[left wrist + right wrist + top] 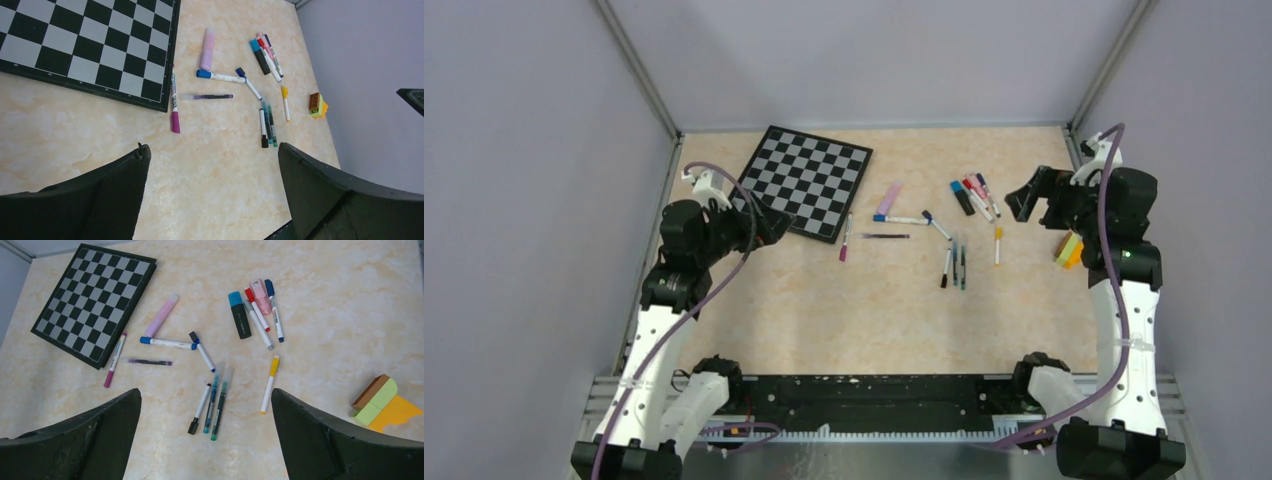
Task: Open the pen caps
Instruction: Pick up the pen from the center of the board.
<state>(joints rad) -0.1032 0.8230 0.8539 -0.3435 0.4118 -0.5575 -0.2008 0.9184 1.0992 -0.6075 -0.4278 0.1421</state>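
Note:
I will next lower my left gripper to the right in the top view and close it where the purple cap meets the white pen's body (845,246) (174,112), past the chessboard's corner.
About a dozen capped pens lie scattered on the table. A white pen with a purple cap (844,240) lies by the chessboard corner, also in the left wrist view (174,102). A white pen with a black cap (200,408) and two green pens (217,402) lie between the right fingers' view. A yellow-capped pen (269,382), a blue-capped white pen (167,343), a pink highlighter (161,316) and a cluster of several pens (257,310) lie further off. My left gripper (776,224) (214,149) is open and empty, raised over the chessboard's near corner. My right gripper (1022,202) (205,392) is open and empty, raised right of the cluster.
A black-and-white chessboard (809,178) lies at the back left, also seen in both wrist views (85,45) (90,300). A yellow-orange and green block (1069,250) (382,402) sits by the right wall. Grey walls close in the table on three sides.

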